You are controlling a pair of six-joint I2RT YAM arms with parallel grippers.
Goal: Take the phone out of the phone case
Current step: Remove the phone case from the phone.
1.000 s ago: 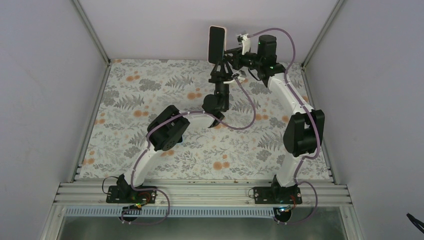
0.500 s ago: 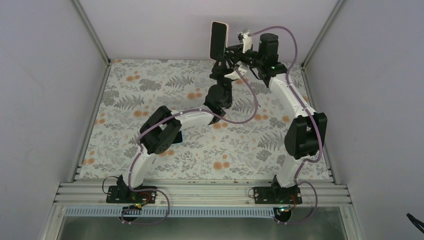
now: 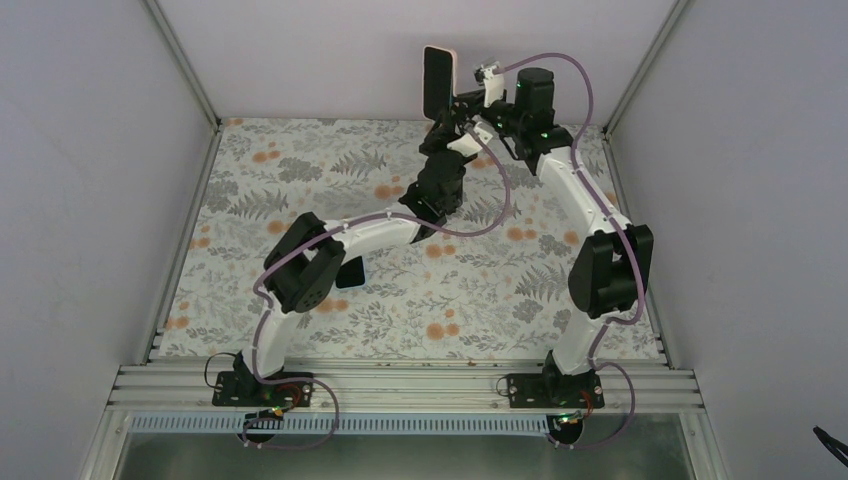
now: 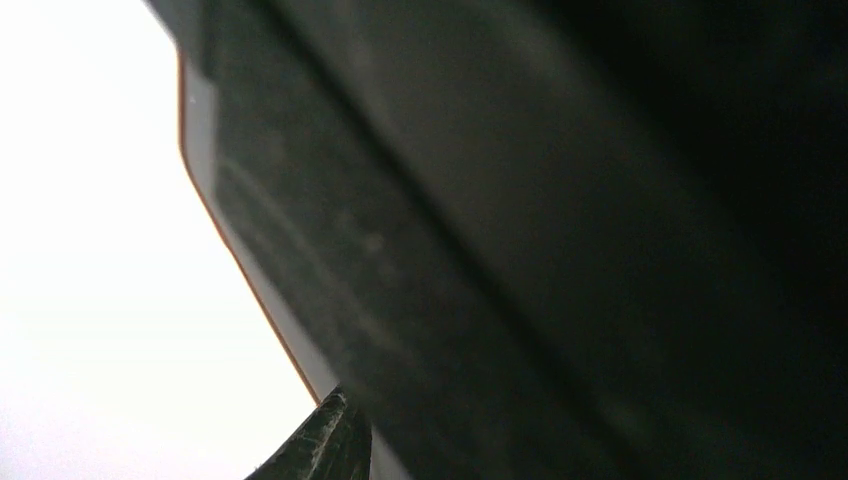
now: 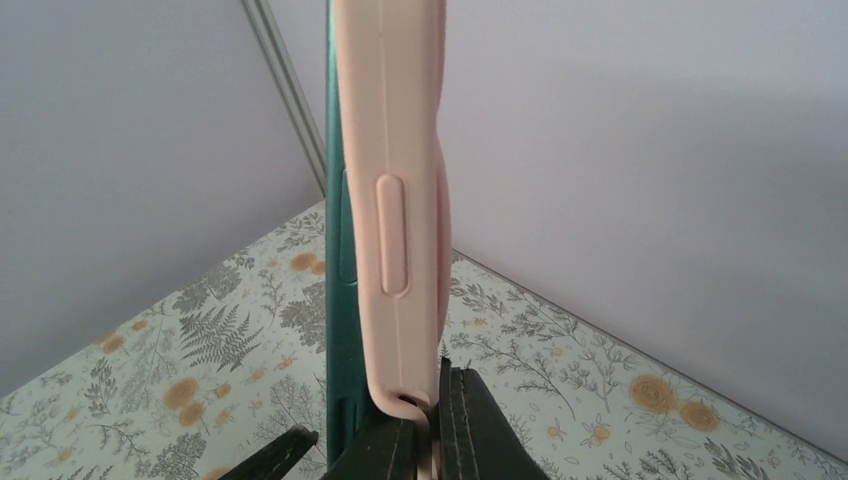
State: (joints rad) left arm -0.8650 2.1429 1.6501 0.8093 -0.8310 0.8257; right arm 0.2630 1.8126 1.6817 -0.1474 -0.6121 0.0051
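Next, the right gripper lowers the pink case back and down onto the floral tablecloth, tips it flat since it stands upright, and lets go.
The phone [image 3: 436, 82] is held upright in the air near the back wall, with its dark face toward the camera. The pink phone case [image 3: 453, 56] shows as a thin rim behind it. In the right wrist view the teal phone [image 5: 334, 330] stands out along the front of the case [image 5: 390, 150]. My right gripper [image 5: 432, 425] is shut on the case's bottom lip. My left gripper [image 3: 441, 128] reaches up from below, closed on the phone's lower end. One of its fingers [image 4: 325, 445] lies against the dark phone [image 4: 500, 250], and the other is hidden.
The floral tablecloth [image 3: 300, 180] covers the table below. Grey walls and metal corner posts [image 3: 185, 70] enclose the space. The back wall is just behind the raised phone. Purple cables [image 3: 495, 215] loop from both wrists.
The left arm's elbow has swung left and toward the near edge. The phone and both grippers have shifted slightly right and up. Both grips are unchanged.
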